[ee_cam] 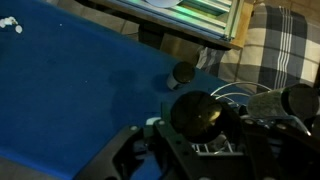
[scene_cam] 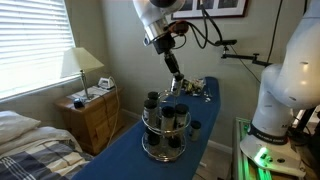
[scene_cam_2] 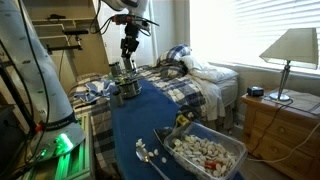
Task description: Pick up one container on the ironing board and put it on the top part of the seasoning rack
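The robot will next lower the dark-lidded spice jar in its gripper into the gap between the jars on the rack's top shelf and then release it, because the jar still hangs above.
The dark blue ironing board (scene_cam: 125, 150) runs through both exterior views (scene_cam_2: 125, 135). The silver two-tier seasoning rack (scene_cam: 165, 128) stands on it, with dark-lidded jars around its tiers; it also shows in an exterior view (scene_cam_2: 125, 86). My gripper (scene_cam: 177, 86) hangs just above the rack's top tier (scene_cam_2: 128, 52). In the wrist view the gripper (ee_cam: 200, 130) is shut on a dark-lidded spice jar (ee_cam: 200, 114), held over the rack's wire top (ee_cam: 240, 96). Another small jar (ee_cam: 183, 73) stands loose on the blue cover beyond.
A clear basket of white pieces (scene_cam_2: 205, 150) and a spoon lie at one end of the board. A bed (scene_cam_2: 185, 75) and a wooden nightstand with lamp (scene_cam: 88, 112) flank the board. My own white robot base (scene_cam: 285, 90) stands beside it.
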Controlling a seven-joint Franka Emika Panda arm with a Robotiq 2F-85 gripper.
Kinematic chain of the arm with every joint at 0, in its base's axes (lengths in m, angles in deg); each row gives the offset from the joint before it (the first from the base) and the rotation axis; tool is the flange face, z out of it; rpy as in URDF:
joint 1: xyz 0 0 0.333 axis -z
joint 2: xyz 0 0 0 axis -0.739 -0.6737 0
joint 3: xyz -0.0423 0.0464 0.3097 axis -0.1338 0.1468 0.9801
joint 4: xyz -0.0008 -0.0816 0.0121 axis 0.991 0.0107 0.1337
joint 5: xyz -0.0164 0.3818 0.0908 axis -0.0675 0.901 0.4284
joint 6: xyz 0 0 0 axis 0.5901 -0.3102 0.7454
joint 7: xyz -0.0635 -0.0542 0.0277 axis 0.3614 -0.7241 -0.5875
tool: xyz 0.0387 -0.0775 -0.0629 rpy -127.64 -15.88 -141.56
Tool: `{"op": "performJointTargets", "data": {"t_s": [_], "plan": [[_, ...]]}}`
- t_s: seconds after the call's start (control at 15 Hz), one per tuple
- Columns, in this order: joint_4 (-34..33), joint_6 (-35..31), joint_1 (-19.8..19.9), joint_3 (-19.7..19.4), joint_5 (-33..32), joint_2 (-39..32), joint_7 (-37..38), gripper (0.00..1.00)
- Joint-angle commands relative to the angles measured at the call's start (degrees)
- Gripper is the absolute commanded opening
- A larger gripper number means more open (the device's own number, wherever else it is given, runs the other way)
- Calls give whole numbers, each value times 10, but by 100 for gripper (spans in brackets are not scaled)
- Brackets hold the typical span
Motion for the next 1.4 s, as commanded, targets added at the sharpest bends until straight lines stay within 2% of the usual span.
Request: {"op": "performJointTargets", "data": {"t_s": [0.0,0.53,1.33], "plan": [[-26,13,-7,2,-1,-16,-13,25],[-52,0,-24,16,10,-50,-42,25],[-41,-9,-33,29,10,-68,-68,25]]}}
